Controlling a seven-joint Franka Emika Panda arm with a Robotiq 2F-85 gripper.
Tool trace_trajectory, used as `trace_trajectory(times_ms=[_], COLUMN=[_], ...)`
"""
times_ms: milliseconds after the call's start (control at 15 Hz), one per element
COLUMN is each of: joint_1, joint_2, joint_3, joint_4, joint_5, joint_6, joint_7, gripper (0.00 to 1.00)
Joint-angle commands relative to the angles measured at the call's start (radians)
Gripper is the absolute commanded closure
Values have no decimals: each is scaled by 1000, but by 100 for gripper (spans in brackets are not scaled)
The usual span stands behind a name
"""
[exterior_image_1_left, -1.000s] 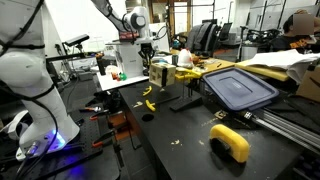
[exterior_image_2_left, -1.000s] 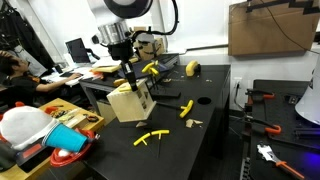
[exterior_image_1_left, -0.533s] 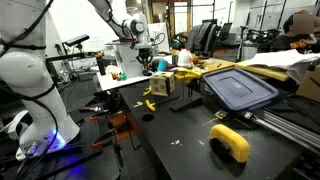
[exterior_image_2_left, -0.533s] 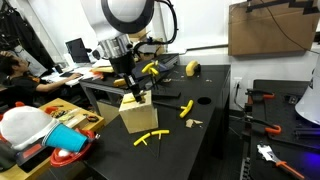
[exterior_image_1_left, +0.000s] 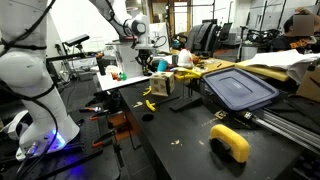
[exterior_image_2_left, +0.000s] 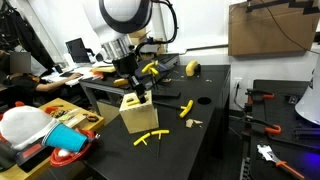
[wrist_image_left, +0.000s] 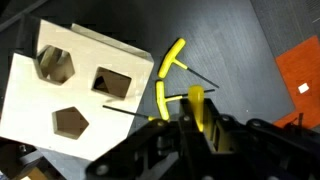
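Note:
I will turn my gripper next and bring the yellow-handled tool toward the left in the wrist view to the square hole (wrist_image_left: 110, 82). Then I will let go of the tool, because that hole is empty.
My gripper (wrist_image_left: 197, 128) is shut on a yellow-handled T-shaped key (wrist_image_left: 197, 105) whose shaft sticks out sideways from the fingers. It hangs just over the top of a light wooden box (wrist_image_left: 70, 85) with three shaped holes in its top face. In both exterior views the gripper (exterior_image_2_left: 137, 90) (exterior_image_1_left: 150, 66) is at the top edge of the box (exterior_image_2_left: 140, 118) (exterior_image_1_left: 161, 88). Two more yellow T-keys (wrist_image_left: 168, 75) lie on the black table beside the box.
Other yellow keys lie on the black table (exterior_image_2_left: 215, 140): one in front of the box (exterior_image_2_left: 152, 137), one to its side (exterior_image_2_left: 186, 108). A dark blue bin lid (exterior_image_1_left: 238, 88), a yellow object (exterior_image_1_left: 230, 142) and an orange mat (wrist_image_left: 298, 85) are nearby. A person (exterior_image_2_left: 18, 75) sits beyond.
Between one second and half a second ago the gripper and the box shifted lower and toward the table's front. Since then almost nothing has moved.

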Motion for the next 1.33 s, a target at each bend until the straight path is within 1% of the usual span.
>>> trace_trajectory(times_ms=[0, 267, 400, 667, 867, 1267], joint_1=[-49, -88, -105, -135, -151, -167], joint_2=[-75, -110, -103, -53, -18, 73], joint_3=[7, -13, -26, -35, -32, -40], joint_4=[11, 42, 67, 130, 164, 236], joint_5=[89, 177, 221, 333, 419, 499], joint_6=[-123, -200, -216, -263, -330, -431], joint_7=[-64, -89, -104, -156, -214, -222], gripper=[96, 96, 96, 96, 96, 96])
